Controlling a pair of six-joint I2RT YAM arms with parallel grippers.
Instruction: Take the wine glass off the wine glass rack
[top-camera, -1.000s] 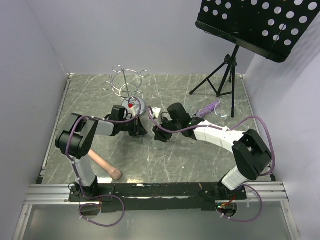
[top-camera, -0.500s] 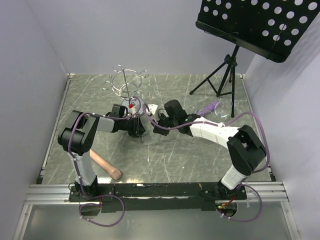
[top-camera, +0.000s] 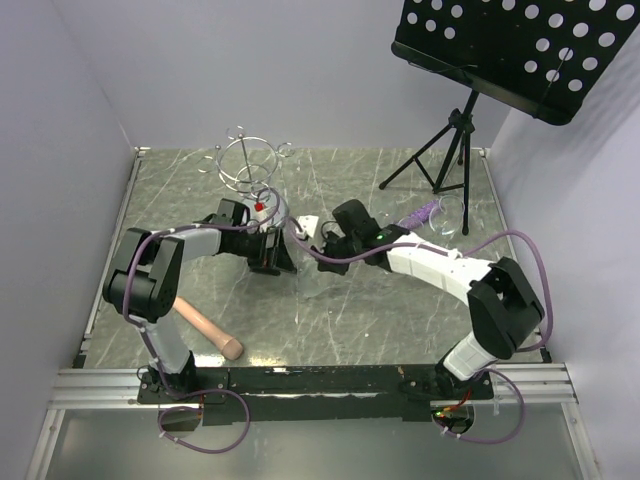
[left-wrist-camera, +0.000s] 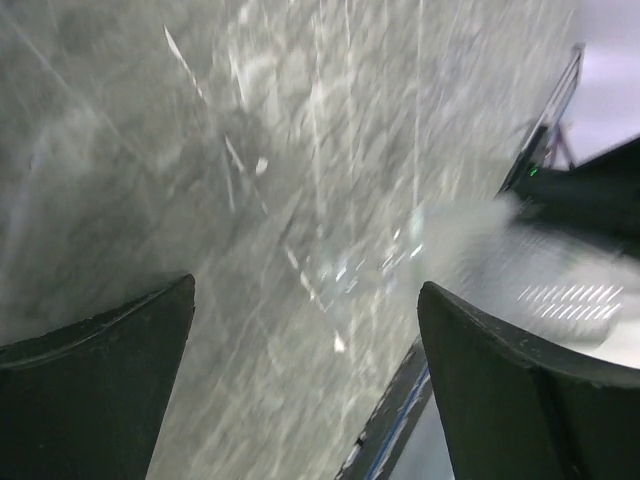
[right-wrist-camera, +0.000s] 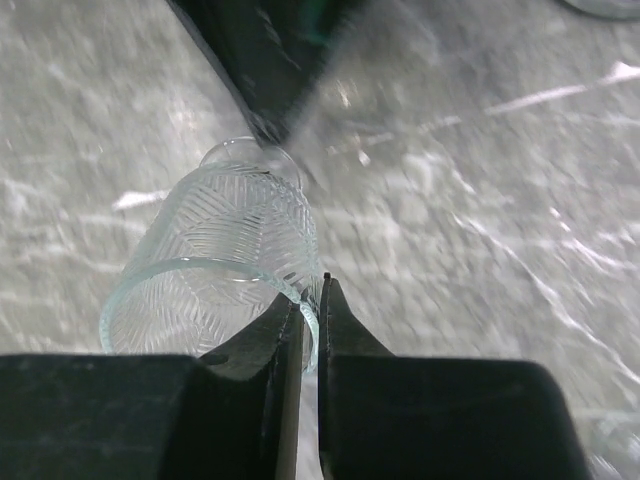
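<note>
My left gripper crowds the wine glass (right-wrist-camera: 215, 265), so my right gripper will move outward, toward the purple object, to release the glass on the tabletop nearby.
The wine glass (right-wrist-camera: 215, 265), clear with a cut herringbone pattern, is held upright just above the grey marble table, its open mouth facing the right wrist camera. My right gripper (right-wrist-camera: 311, 300) is shut on its rim, one finger inside the bowl and one outside. My left gripper (left-wrist-camera: 310, 300) is open, nothing between its fingers (left-wrist-camera: 90, 390); in the top view the left gripper (top-camera: 277, 256) sits just left of the right gripper (top-camera: 303, 238). The wine glass rack (top-camera: 250, 165), a silver wire stand, rises behind them on its round base (top-camera: 272, 210).
A black music stand (top-camera: 520, 50) on a tripod (top-camera: 450, 150) fills the back right. A purple object (top-camera: 418, 215) and another clear glass (top-camera: 450, 215) lie near the tripod. A wooden pin (top-camera: 205, 325) lies front left. Walls close three sides.
My right gripper has shut on the glass rim. My left gripper has opened wide, let go and drawn back toward the left.
</note>
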